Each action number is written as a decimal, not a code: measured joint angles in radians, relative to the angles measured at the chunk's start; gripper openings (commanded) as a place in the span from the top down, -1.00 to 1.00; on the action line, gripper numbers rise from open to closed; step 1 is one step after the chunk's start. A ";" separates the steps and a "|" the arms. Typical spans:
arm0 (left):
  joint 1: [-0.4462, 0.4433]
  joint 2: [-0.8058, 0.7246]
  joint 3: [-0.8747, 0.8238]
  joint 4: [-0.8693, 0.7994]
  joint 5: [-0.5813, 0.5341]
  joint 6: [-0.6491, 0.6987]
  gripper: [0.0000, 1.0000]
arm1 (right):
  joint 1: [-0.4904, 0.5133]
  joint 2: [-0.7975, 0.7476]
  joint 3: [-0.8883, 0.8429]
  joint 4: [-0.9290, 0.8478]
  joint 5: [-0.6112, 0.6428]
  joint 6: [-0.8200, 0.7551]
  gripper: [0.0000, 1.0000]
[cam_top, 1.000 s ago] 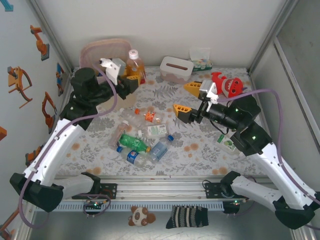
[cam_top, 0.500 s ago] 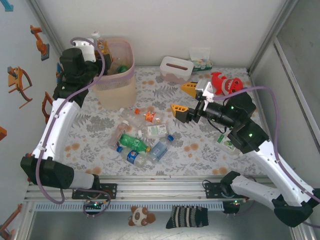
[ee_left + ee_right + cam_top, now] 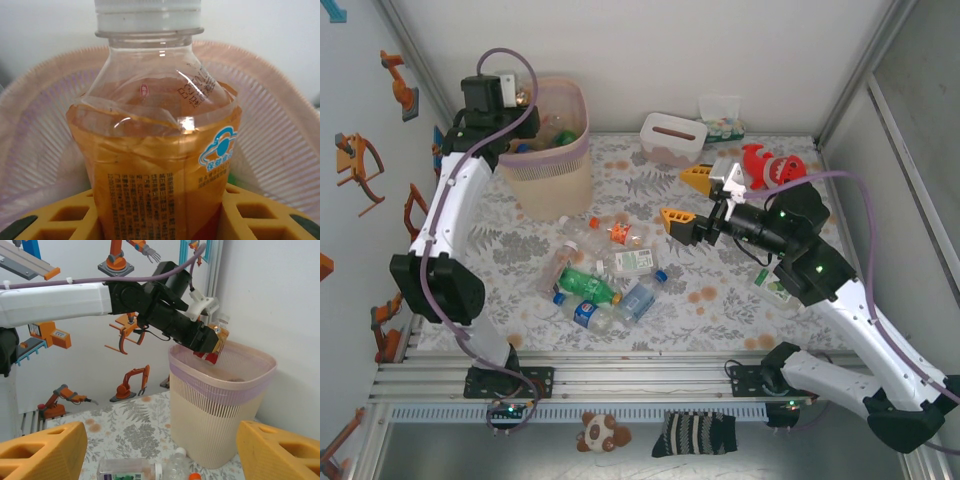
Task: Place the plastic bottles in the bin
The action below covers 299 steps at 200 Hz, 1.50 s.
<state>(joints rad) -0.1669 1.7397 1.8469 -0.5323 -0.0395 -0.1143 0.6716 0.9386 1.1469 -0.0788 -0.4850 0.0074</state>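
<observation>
The inside of the bin opens below, and the bottle's cap is still above the bin's rim. My left gripper needs to go down inside the bin toward the other bottles and release the bottle it is holding.
My left gripper (image 3: 160, 222) is shut on a clear plastic bottle (image 3: 160, 150) with an orange label and a white cap, its yellow fingers (image 3: 55, 220) on either side of the label. It hangs over the back left rim of the bin (image 3: 548, 175), a beige wastebasket with a pink liner (image 3: 280, 150). From the right wrist, that held bottle (image 3: 216, 340) dips just inside the bin (image 3: 215, 415). Other bottles lie inside the bin (image 3: 560, 135). Several bottles (image 3: 605, 272) lie heaped mid-table. My right gripper (image 3: 688, 200) hovers open right of the heap, holding nothing.
A white tissue box (image 3: 672, 137) and a red shark plush (image 3: 770, 168) sit at the back right. One more bottle (image 3: 775, 287) lies under my right arm. Two bottles (image 3: 150, 469) lie on the floral cloth just before the bin.
My left arm has swung with the bottle from in front of the bin down, back and left, to over its back rim. My right gripper drifted slightly left.
</observation>
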 measured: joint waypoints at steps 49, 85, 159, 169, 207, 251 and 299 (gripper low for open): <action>0.027 0.165 0.183 -0.197 0.063 -0.039 0.53 | 0.000 -0.004 -0.003 -0.003 0.000 0.003 -0.53; 0.032 0.304 0.325 -0.343 0.116 -0.053 0.49 | 0.000 -0.018 -0.014 -0.013 0.004 0.003 -0.53; 0.029 0.500 0.536 -0.560 0.162 -0.058 0.42 | 0.000 -0.030 -0.018 -0.023 0.008 0.000 -0.53; 0.029 0.513 0.546 -0.572 0.156 -0.061 0.40 | 0.000 -0.031 -0.018 -0.023 0.008 -0.001 -0.54; 0.030 0.554 0.563 -0.615 0.127 -0.061 0.28 | 0.000 -0.031 -0.019 -0.035 0.008 -0.001 -0.54; 0.030 0.565 0.598 -0.642 0.128 -0.066 -0.06 | 0.000 -0.030 -0.019 -0.042 0.008 -0.001 -0.53; 0.030 0.562 0.639 -0.665 0.146 -0.078 -0.27 | 0.000 -0.031 -0.018 -0.055 0.071 0.000 -0.53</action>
<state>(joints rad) -0.1368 2.3020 2.4855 -1.1973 0.1066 -0.1925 0.6716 0.9081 1.1286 -0.1337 -0.4137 0.0071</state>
